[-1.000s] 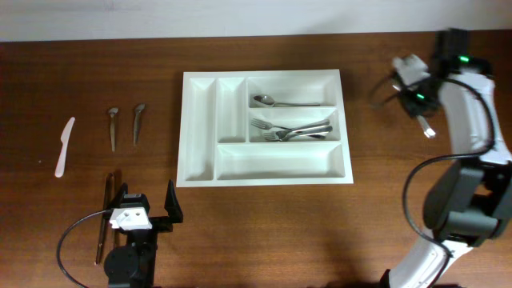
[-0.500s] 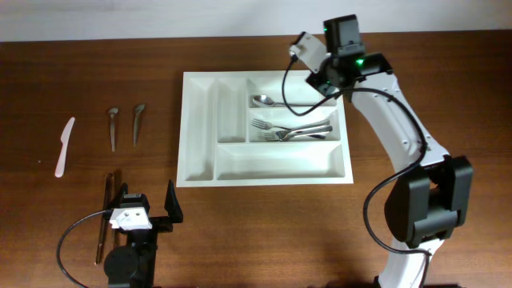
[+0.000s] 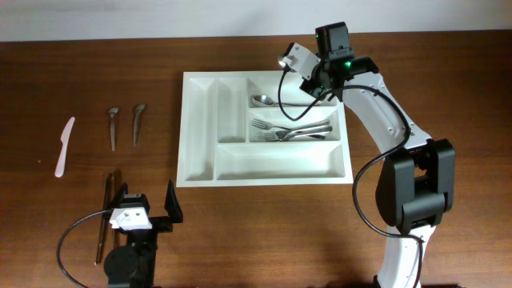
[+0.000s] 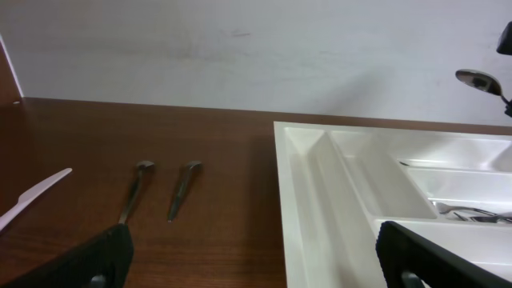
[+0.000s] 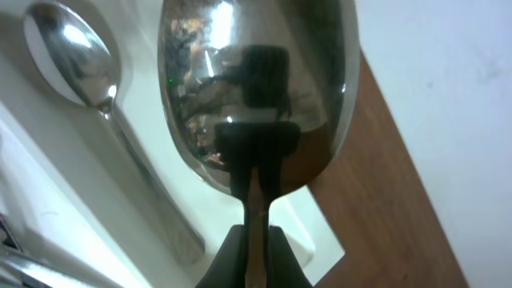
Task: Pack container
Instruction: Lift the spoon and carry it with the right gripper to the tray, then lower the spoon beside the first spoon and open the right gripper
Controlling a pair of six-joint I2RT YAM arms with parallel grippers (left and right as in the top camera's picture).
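My right gripper moves down into the container's top long section [image 3: 269,86] [image 5: 157,142] next and releases the metal spoon beside the lying spoon, since that section lies open below my gripper.
The container, a white cutlery tray [image 3: 200,80], lies mid-table. Its top long compartment holds one spoon [image 3: 264,101], the middle one holds forks [image 3: 292,130], and the bottom one looks empty. My right gripper [image 3: 318,85] is above the top compartment's right end, shut on a metal spoon [image 5: 256,88] by its handle, bowl pointing away; its fingertips [image 5: 254,248] clamp the handle. The lying spoon [image 5: 72,56] shows below it. My left gripper [image 3: 148,212] is open and empty at the front left, facing the tray [image 4: 304,160]. The held spoon shows in the left wrist view [image 4: 478,80].
Left of the tray lie a white plastic knife [image 3: 64,146], two short metal utensils [image 3: 113,126] [image 3: 138,122], and dark thin sticks [image 3: 104,216] beside my left gripper. The wall runs along the table's far edge.
My right arm swung from the table's far right to above the tray's top compartment, carrying the spoon, then shifted slightly left. The left arm has not moved.
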